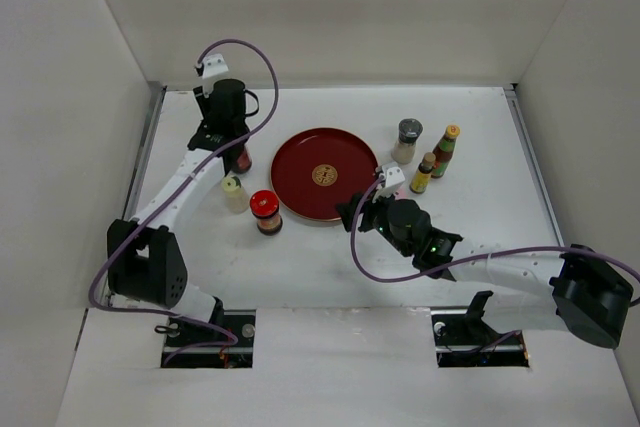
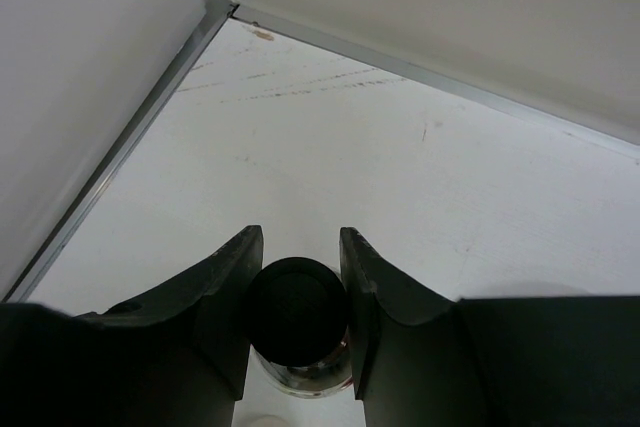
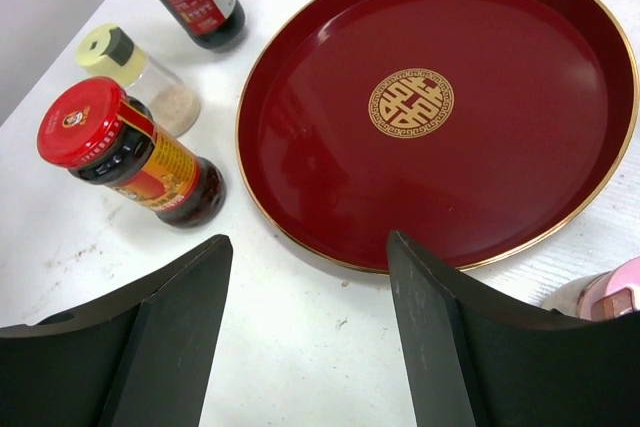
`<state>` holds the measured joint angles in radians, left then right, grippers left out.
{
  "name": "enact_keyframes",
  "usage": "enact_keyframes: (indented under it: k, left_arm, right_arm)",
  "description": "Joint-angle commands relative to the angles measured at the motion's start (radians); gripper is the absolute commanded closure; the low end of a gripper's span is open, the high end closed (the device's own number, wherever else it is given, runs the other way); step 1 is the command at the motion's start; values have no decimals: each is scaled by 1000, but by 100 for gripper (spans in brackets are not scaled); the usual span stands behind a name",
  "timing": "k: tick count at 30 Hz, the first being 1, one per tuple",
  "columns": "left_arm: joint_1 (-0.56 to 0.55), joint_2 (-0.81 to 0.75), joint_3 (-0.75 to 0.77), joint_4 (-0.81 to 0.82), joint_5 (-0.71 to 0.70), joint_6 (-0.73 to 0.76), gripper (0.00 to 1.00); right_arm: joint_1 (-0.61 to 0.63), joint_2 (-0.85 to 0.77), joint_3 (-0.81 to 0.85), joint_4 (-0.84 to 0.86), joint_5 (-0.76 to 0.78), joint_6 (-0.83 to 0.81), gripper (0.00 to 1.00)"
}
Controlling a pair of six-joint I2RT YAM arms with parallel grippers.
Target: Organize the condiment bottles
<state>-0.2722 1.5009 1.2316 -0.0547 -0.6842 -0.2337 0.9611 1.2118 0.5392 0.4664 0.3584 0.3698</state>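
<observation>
The left gripper lifts across to the plate next, lowers the dark bottle inside its far rim (image 1: 319, 145) and releases the black cap, since the plate lies empty.
My left gripper (image 2: 300, 277) is shut on the black cap of a dark bottle (image 2: 297, 309) near the far left corner; it also shows in the top view (image 1: 235, 147), over that bottle (image 1: 243, 159). A cream-capped jar (image 1: 233, 190) and a red-capped jar (image 1: 266, 212) stand left of the plate. A grey-capped jar (image 1: 408, 139), an orange-capped bottle (image 1: 446, 150) and a yellow-capped bottle (image 1: 424, 173) stand right of it. My right gripper (image 3: 310, 242) is open and empty over the table at the plate's near edge. A pink cap (image 3: 615, 292) peeks beside its right finger.
The round dark-red plate (image 1: 300, 152) with a gold emblem lies mid-table, with nothing on it. White walls enclose the table on the left, back and right, with a metal rail (image 2: 130, 137) along the left edge close to my left gripper.
</observation>
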Motion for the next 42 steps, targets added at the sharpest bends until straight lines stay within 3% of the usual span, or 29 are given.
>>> enact_keyframes:
  k: [1, 11, 23, 38, 42]
  left_arm:
    - [-18, -108, 117, 128, -11, 22, 86]
    - [-172, -76, 184, 133, 25, 22, 86]
    - [-252, 165, 382, 158, 68, 25, 86]
    - [-269, 262, 345, 208, 69, 19, 86]
    - [-278, 265, 290, 245, 63, 17, 81]
  right_arm:
    - [-11, -20, -7, 69, -10, 4, 30]
    - [-34, -55, -25, 71, 1, 20, 30]
    - [-61, -93, -44, 71, -9, 34, 29]
    - [-63, -93, -45, 71, -9, 34, 28]
    - [-65, -100, -47, 71, -7, 34, 28]
